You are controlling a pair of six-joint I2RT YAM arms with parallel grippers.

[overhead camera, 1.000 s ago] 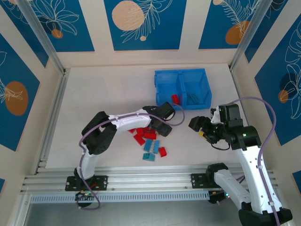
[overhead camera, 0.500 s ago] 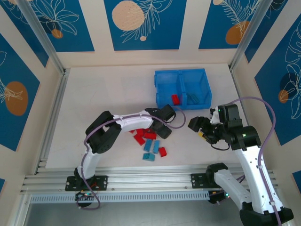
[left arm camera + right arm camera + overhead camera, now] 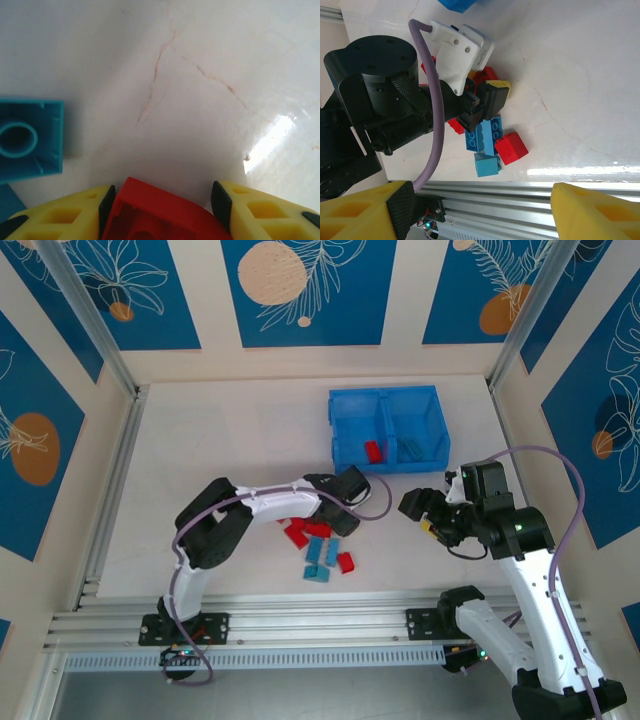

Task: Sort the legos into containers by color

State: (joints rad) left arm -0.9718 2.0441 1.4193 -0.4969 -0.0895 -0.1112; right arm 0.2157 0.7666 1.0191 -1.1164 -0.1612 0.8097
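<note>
The red lego goes up and outward in my left gripper over the bin's red-lego section (image 3: 357,433) next for release, since that section lies outward of my gripper.
Loose red and light blue legos (image 3: 320,545) lie in a small pile on the white table, near the middle. My left gripper (image 3: 340,517) is at the pile's far right edge, close to the table, shut on a red lego (image 3: 155,215) held between its black pads. A light blue lego (image 3: 30,140) lies just left of it. The blue bin (image 3: 388,403) stands behind; its left compartment holds a red lego (image 3: 372,451) and its right one holds blue legos (image 3: 410,448). My right gripper (image 3: 415,505) hovers right of the pile, partly open and holding nothing (image 3: 480,215).
An aluminium rail (image 3: 320,625) runs along the near table edge, in front of the pile. In the right wrist view, the left gripper (image 3: 487,97) sits over blue legos (image 3: 482,135) beside a red lego (image 3: 511,148) and a teal one (image 3: 486,164).
My left gripper has shifted slightly left and toward the pile. The right arm has hardly moved.
</note>
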